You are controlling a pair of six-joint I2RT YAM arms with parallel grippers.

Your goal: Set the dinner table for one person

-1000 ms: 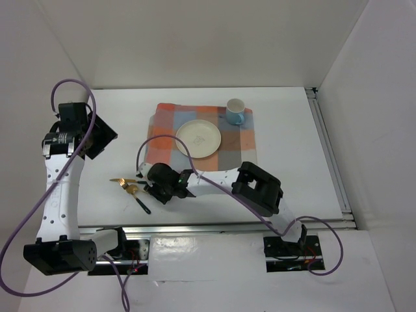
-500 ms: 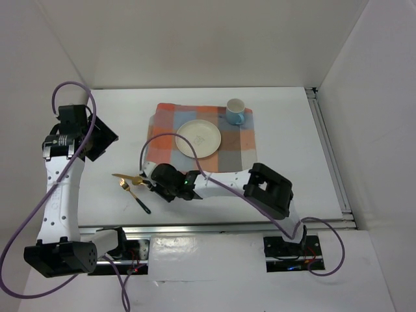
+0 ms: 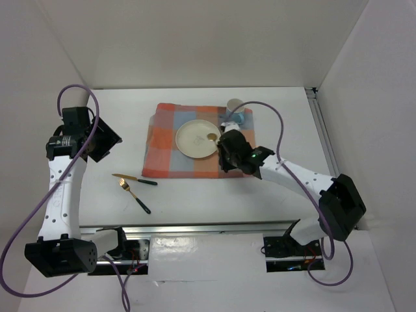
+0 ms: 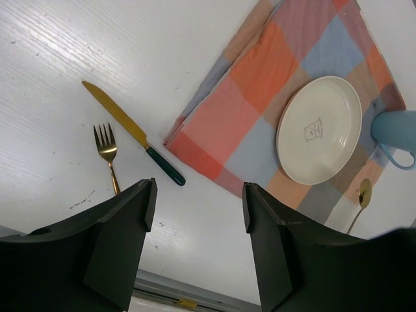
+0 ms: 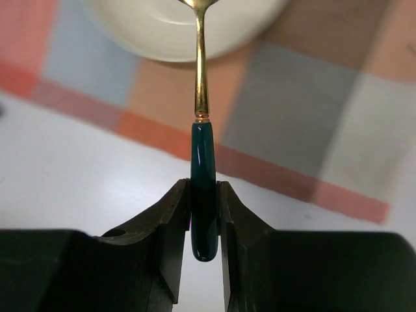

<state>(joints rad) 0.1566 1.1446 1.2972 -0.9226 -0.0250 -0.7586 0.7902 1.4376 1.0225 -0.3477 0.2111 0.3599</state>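
My right gripper shifts right in the top view next, turns and lowers the spoon [image 5: 203,156] onto the cloth's gray square. It then releases it, since the spoon's bowl hangs over the plate.
The white dinner table [image 3: 292,117] carries an orange-and-blue checked cloth [image 3: 169,153] with a cream plate [image 3: 194,140] and a blue mug [image 3: 235,112] on it. My right gripper [image 3: 224,148] is over the cloth by the plate's right rim, shut on the dark green handle of a gold spoon [image 5: 203,156]. The spoon's bowl [image 3: 212,136] hangs over the plate [image 5: 182,26]. A gold knife [image 3: 133,179] and a gold fork [image 3: 132,193] lie on the bare table left of the cloth. My left gripper [image 3: 97,140] is open and empty, high at the left. The left wrist view shows the knife [image 4: 130,130], fork [image 4: 106,153], plate [image 4: 318,130] and spoon [image 4: 359,201].
A metal rail [image 3: 331,156] runs along the table's right edge and another along the near edge [image 3: 195,227]. White walls close in the back and sides. A purple cable [image 3: 273,123] loops above the right arm.
My right arm has swung from beside the fork and knife at the left to over the cloth, carrying the spoon with it. The left arm has barely moved.
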